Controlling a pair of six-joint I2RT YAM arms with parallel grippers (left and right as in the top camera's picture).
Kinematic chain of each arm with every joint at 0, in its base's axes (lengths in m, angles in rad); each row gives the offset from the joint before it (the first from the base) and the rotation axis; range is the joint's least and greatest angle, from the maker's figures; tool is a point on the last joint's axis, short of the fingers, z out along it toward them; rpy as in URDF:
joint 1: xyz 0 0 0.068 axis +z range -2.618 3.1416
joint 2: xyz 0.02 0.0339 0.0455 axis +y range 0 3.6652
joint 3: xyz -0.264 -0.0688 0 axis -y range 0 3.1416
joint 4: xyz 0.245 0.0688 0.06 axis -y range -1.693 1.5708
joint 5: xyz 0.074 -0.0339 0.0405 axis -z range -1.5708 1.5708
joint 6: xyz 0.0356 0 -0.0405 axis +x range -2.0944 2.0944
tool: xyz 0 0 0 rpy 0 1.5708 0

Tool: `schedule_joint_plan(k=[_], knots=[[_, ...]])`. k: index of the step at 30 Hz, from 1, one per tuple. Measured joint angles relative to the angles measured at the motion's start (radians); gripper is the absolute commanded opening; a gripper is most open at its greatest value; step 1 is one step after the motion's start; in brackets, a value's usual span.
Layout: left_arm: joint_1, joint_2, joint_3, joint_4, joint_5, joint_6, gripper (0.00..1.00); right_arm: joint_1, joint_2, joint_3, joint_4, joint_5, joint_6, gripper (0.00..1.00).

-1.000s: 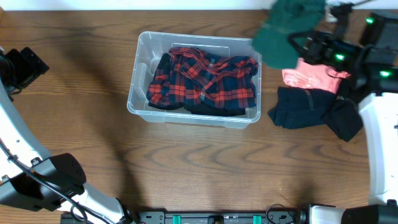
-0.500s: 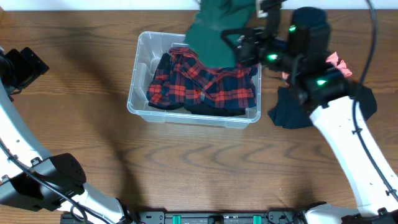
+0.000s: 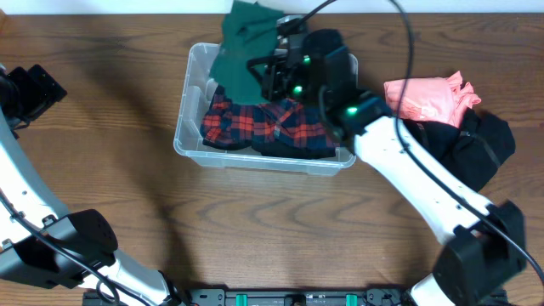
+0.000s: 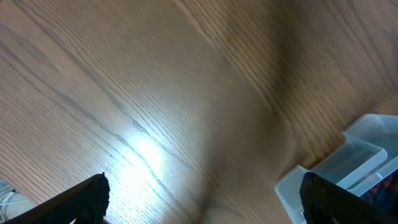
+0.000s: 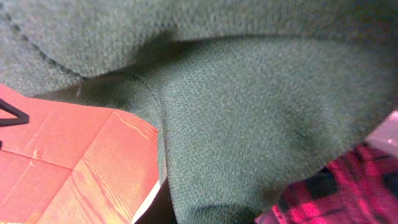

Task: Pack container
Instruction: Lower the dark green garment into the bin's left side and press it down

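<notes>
I need to lower my right gripper toward the left in the overhead view next and release, because the plaid garment's end in the bin (image 3: 218, 116) is below it on that side.
The container (image 3: 184, 123), a clear bin, stands on the table left of centre with a red and navy plaid garment (image 3: 276, 126) lying in it. My right gripper (image 3: 265, 70) is shut on a dark green garment (image 3: 240, 49), which hangs over the bin's back left part. In the right wrist view the green garment (image 5: 249, 118) fills the frame and hides the fingers, with the plaid garment (image 5: 351, 186) below it. My left gripper (image 3: 36, 87) stays at the table's far left, open and empty (image 4: 205, 208), with a corner of the container (image 4: 351, 158) to its right.
A pink garment (image 3: 425, 98) and a dark navy garment (image 3: 480, 144) lie on the wooden table to the right of the bin. The right arm (image 3: 416, 183) reaches diagonally across the table's right half.
The right arm has swung left, carrying the green garment from above the pile at the right to over the bin. The left arm has not moved.
</notes>
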Motion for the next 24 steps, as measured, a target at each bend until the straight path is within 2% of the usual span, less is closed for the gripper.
schedule_joint_plan(k=[13,24], knots=[[0.000,0.000,0.000,0.000,0.000,0.000,0.98,0.043,0.165,0.000,0.156,-0.114,0.194,0.01],[0.000,0.000,0.000,0.000,0.000,0.000,0.98,0.030,0.209,0.000,0.169,-0.148,0.219,0.01]])
